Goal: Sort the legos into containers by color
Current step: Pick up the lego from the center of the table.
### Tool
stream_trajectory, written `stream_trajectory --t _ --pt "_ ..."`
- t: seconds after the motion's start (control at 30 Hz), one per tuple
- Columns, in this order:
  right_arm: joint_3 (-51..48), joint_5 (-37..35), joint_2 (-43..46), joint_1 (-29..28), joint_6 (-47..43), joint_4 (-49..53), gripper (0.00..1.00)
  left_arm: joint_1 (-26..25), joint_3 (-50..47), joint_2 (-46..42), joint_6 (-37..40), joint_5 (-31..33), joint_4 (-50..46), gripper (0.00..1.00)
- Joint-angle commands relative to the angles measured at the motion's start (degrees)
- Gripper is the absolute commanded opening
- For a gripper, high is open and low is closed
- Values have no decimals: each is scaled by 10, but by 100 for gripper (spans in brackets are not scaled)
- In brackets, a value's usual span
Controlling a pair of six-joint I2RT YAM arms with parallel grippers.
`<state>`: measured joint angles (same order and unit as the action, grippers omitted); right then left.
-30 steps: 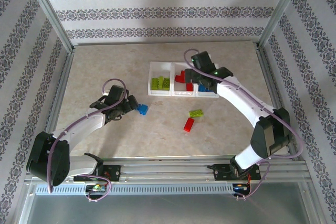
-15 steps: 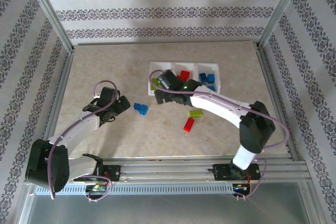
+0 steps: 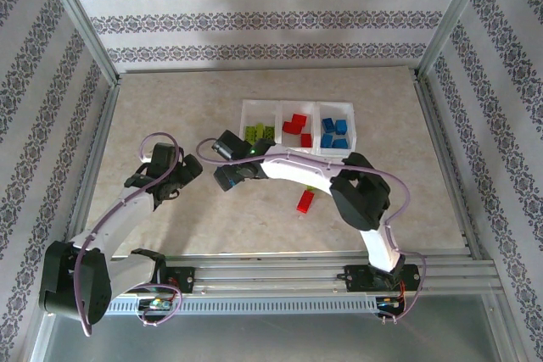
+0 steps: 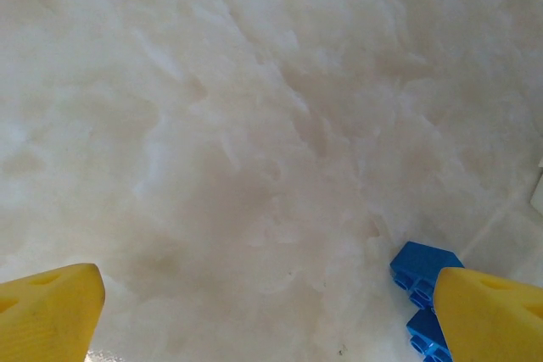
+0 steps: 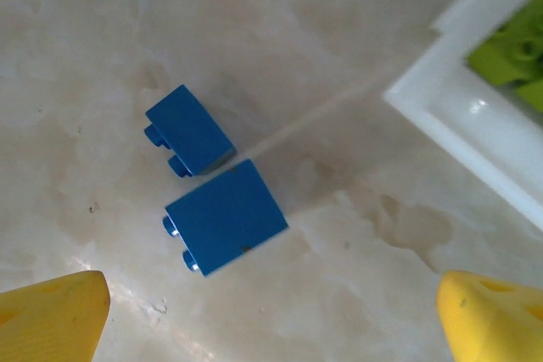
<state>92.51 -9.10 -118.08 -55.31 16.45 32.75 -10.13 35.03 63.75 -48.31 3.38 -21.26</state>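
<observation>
My right gripper is open and above the larger blue lego (image 5: 227, 218), which lies on the tabletop below and beyond its fingers. It will move down onto that lego next, until its open fingers are on either side of it.
Two blue legos, a small one (image 5: 188, 130) and a larger one (image 5: 225, 216), lie side by side on the table. My right gripper (image 5: 271, 320) hangs open just above them, nothing between its yellow fingertips (image 5: 51, 307). In the top view the right gripper (image 3: 227, 175) covers them. My left gripper (image 4: 271, 311) is open and empty, with the same blue legos (image 4: 422, 264) at its right finger. It sits to their left (image 3: 188, 172). The white tray (image 3: 279, 151) holds green (image 3: 260, 131), red (image 3: 296, 126) and blue (image 3: 334, 132) legos, each colour in its own compartment. A red lego (image 3: 305, 201) lies loose on the table.
The tray's near-left corner (image 5: 441, 112) lies close to the right of the blue legos, with green legos (image 5: 513, 52) inside it. The right arm (image 3: 322, 174) stretches across the table's middle. Metal frame rails (image 3: 428, 116) edge the table.
The right arm has swung left from the tray to above the two blue legos. The left gripper has drawn back to the left, away from them.
</observation>
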Motion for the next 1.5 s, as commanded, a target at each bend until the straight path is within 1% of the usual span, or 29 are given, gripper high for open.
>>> stream_trajectory --t 0.0,0.2,0.47,0.73,1.03,1.47 --pt "34 30 -32 -7 -35 9 98 9 -7 -11 -3 2 -17 100" --pt "66 47 -80 -7 -64 16 98 12 -6 -11 0 3 -18 100" --pt "103 44 -128 -6 -89 32 88 14 0 -12 6 4 -24 100" --pt "131 61 -158 -6 -106 47 84 14 1 -10 7 1 -23 100" --pt "127 84 -155 -5 -96 55 78 16 1 -9 6 1 -22 100" --pt "60 111 -121 -1 -62 48 64 18 -2 -10 4 -3 -21 100"
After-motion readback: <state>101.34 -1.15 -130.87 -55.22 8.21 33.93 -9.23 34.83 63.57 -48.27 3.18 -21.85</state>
